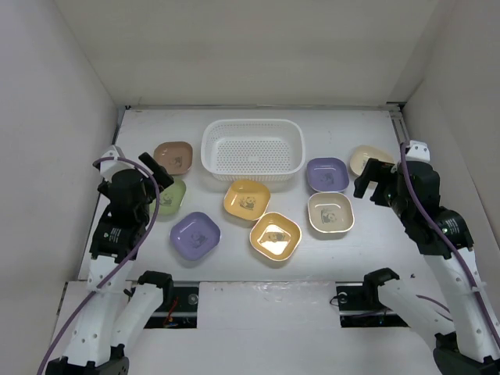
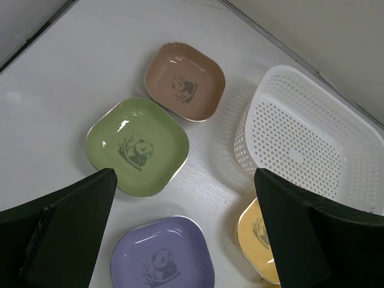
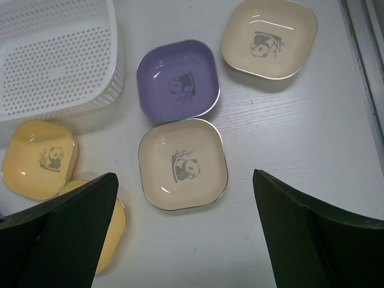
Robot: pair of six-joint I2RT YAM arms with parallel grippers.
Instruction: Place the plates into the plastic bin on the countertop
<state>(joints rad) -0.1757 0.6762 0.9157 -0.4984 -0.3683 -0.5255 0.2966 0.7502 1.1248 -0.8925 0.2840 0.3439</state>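
Note:
The right gripper moves down next toward the purple plate beside the bin (image 3: 216, 76), to its rim facing away from the bin (image 1: 347, 173), where empty countertop leaves a finger room.
The white mesh bin (image 1: 252, 152) stands empty at the back centre of the white countertop (image 1: 156, 129). Eight plates lie around it: tan (image 1: 173, 156), green (image 1: 168, 197), purple (image 1: 194, 234), two orange-yellow (image 1: 247, 199) (image 1: 275, 235), purple (image 1: 326, 174), cream (image 1: 330, 212) and cream (image 1: 369, 160). My left gripper (image 1: 153, 169) hangs open and empty above the green plate (image 2: 138, 146). My right gripper (image 1: 373, 184) hangs open and empty above the countertop beside the nearer cream plate (image 3: 183, 163). Each gripper (image 2: 185, 180) (image 3: 185, 175) shows wide-apart fingers in its wrist view.
Pale walls close in the countertop on the left, back and right. A metal rail (image 1: 400, 125) runs along the right wall. The arm bases (image 1: 156, 289) sit at the near edge. The bin also shows in the left wrist view (image 2: 312, 138) and the right wrist view (image 3: 57, 54).

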